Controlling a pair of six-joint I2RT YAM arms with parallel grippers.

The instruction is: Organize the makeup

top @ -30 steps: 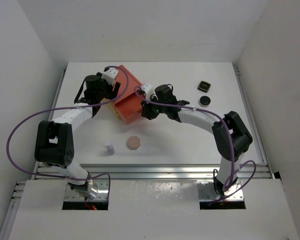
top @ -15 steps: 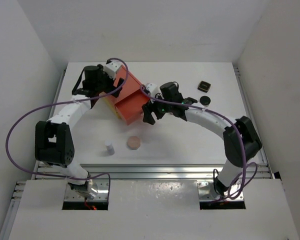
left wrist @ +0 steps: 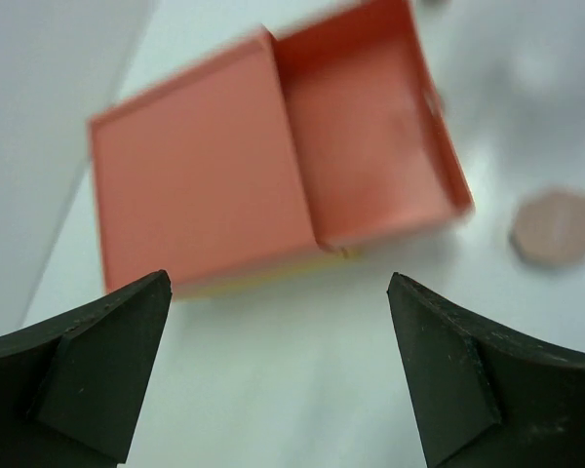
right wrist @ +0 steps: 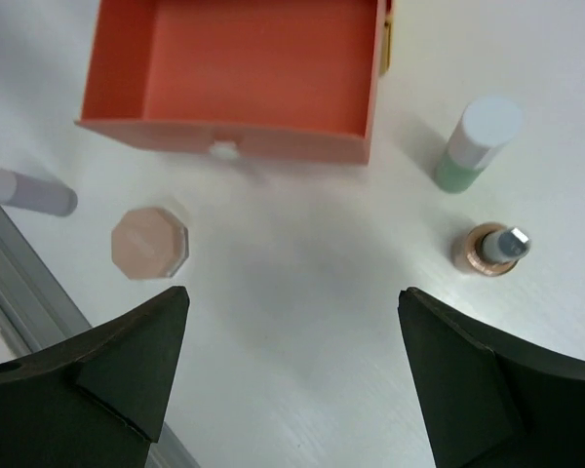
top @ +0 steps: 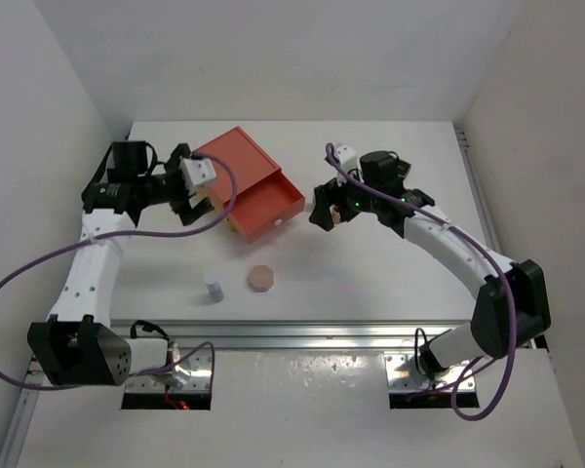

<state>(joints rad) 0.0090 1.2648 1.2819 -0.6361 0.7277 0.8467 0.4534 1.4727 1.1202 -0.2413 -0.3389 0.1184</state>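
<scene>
The small white vial (top: 214, 288) is the target of my left gripper, which moves back toward the metal bar next, then comes down around the vial.
The orange drawer box (top: 236, 168) stands at the back left of the table, its drawer (top: 270, 207) pulled out and empty (right wrist: 253, 63). Makeup lies around it. A peach octagonal compact (top: 262, 278) (right wrist: 149, 242) (left wrist: 556, 226) and a small white vial (top: 214, 289) (right wrist: 29, 191) sit in front. A green-white bottle (right wrist: 476, 143) and a tan dark-capped bottle (right wrist: 492, 249) stand beside the drawer. My left gripper (top: 197, 207) (left wrist: 279, 292) hovers open left of the box. My right gripper (top: 324, 213) (right wrist: 292, 292) hangs open just right of the drawer, holding nothing.
A metal rail (top: 302, 331) runs along the table's near edge and shows at the lower left of the right wrist view (right wrist: 19, 273). White walls close in the table on the left, back and right.
Both grippers opened and drew away from the box, the left arm swinging left, the right arm swinging right. The drawer now stands pulled out.
</scene>
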